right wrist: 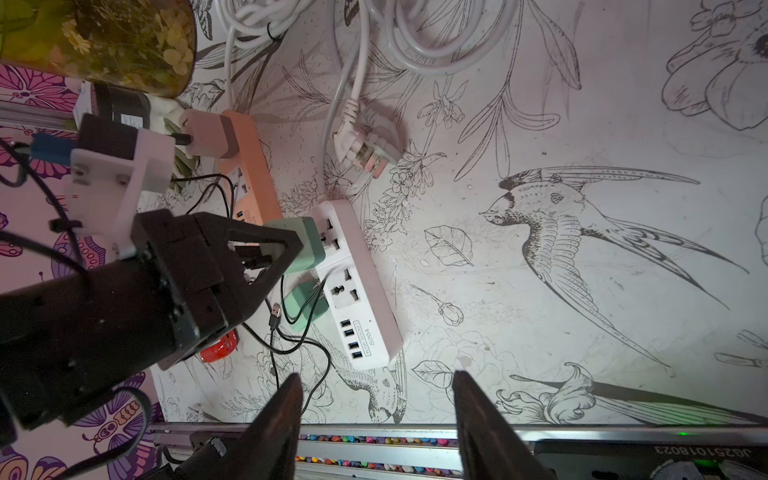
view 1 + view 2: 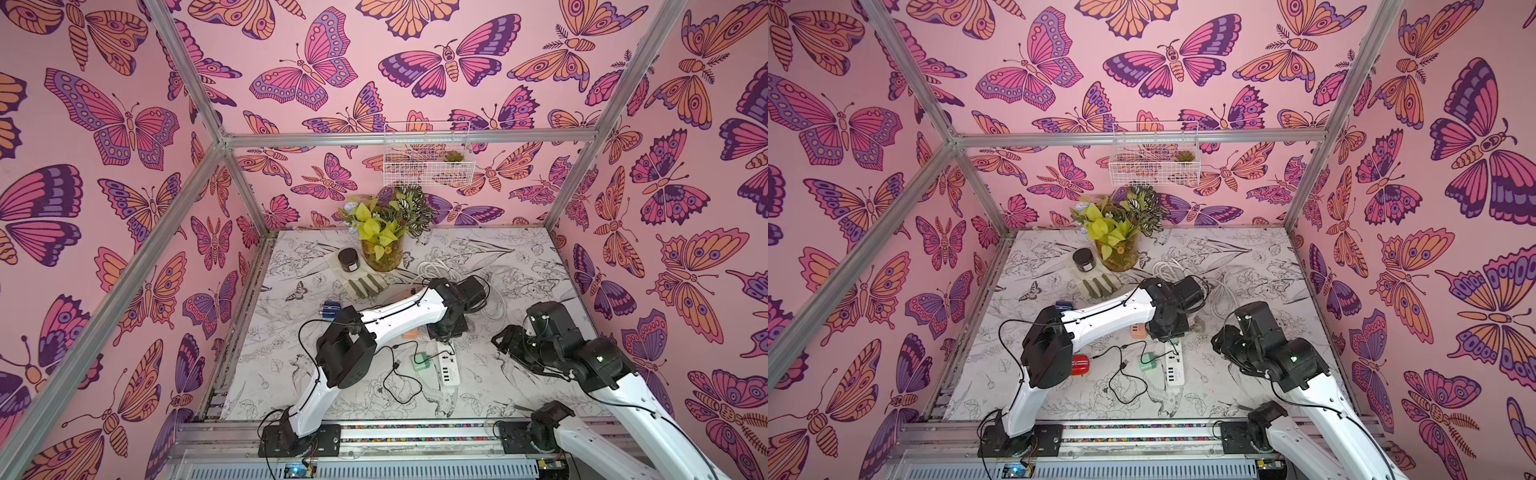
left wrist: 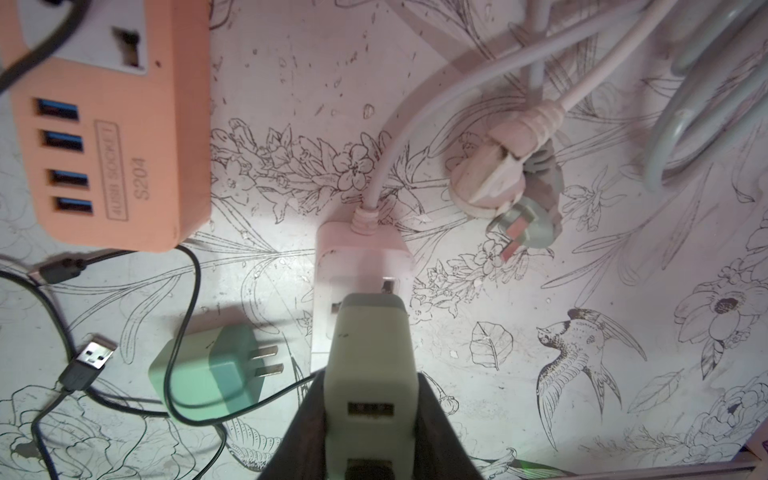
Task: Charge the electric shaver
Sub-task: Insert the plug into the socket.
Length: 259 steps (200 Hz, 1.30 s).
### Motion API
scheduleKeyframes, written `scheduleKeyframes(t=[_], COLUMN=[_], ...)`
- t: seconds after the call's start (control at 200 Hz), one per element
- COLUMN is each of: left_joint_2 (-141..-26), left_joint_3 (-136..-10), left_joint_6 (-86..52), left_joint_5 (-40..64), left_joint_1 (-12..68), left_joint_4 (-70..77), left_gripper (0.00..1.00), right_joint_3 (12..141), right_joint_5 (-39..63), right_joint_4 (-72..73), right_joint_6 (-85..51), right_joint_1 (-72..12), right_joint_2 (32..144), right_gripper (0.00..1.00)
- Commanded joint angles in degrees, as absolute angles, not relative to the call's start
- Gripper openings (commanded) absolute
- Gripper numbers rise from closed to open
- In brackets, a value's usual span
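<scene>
The socket's slots are still open, so my left gripper should next move away from the orange power strip and down onto the white power strip's end socket (image 3: 364, 286) to release.
My left gripper (image 3: 370, 401) is shut on a pale green USB charger adapter (image 3: 370, 365). The adapter's front end sits over the end socket of the white power strip (image 3: 360, 266); its prongs are hidden. In the right wrist view the same adapter (image 1: 301, 245) rests against the white strip (image 1: 361, 299). A second green adapter (image 3: 216, 370) lies loose beside the strip, with a black USB cable's plug (image 3: 93, 355) near it. A small red rounded device, seemingly the shaver (image 2: 1079, 365), lies half hidden under the left arm. My right gripper (image 1: 376, 395) is open and holds nothing, to the right of the strip.
An orange power strip (image 3: 112, 124) lies left of the white one. White coiled cords and plugs (image 3: 505, 178) lie behind. A plant vase (image 2: 380, 249), black jar (image 2: 348, 259), glove (image 2: 365, 284) and blue object (image 2: 331, 309) stand at the back left.
</scene>
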State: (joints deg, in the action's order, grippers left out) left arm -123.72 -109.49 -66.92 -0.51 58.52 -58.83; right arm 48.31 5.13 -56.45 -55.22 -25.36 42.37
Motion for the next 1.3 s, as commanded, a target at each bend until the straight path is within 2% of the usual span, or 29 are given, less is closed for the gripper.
scheduleKeyframes(t=[0.0,0.426,0.871,1.117,1.292], left_joint_2=[-125.1,-127.5,-130.9,-138.1,-142.6], left_joint_3=[-110.3,-111.8,-116.1,-123.7,-124.6], left_joint_6=[-66.2,-64.9,-64.0,-61.4,-61.5], left_joint_5=[-1.9,0.6,-1.4,-5.4,-5.4], left_joint_1=[58.6,59.3,59.7,59.7,59.6], left_joint_4=[-61.3,-62.5,-68.5,-73.8,-74.3], left_gripper=[0.0,0.0,0.0,0.0,0.0], right_joint_3=[48.3,48.2,48.1,49.2,49.7], right_joint_5=[4.0,3.5,3.0,1.7,0.9], right_joint_4=[-58.3,-58.2,-58.5,-60.4,-61.3], right_joint_6=[-54.5,-55.1,-55.9,-55.8,-55.8], right_joint_1=[-25.2,-25.0,-25.0,-25.0,-25.0], right_joint_2=[41.9,41.8,40.8,40.5,39.6], right_gripper=[0.59,0.59,0.59,0.58,0.59])
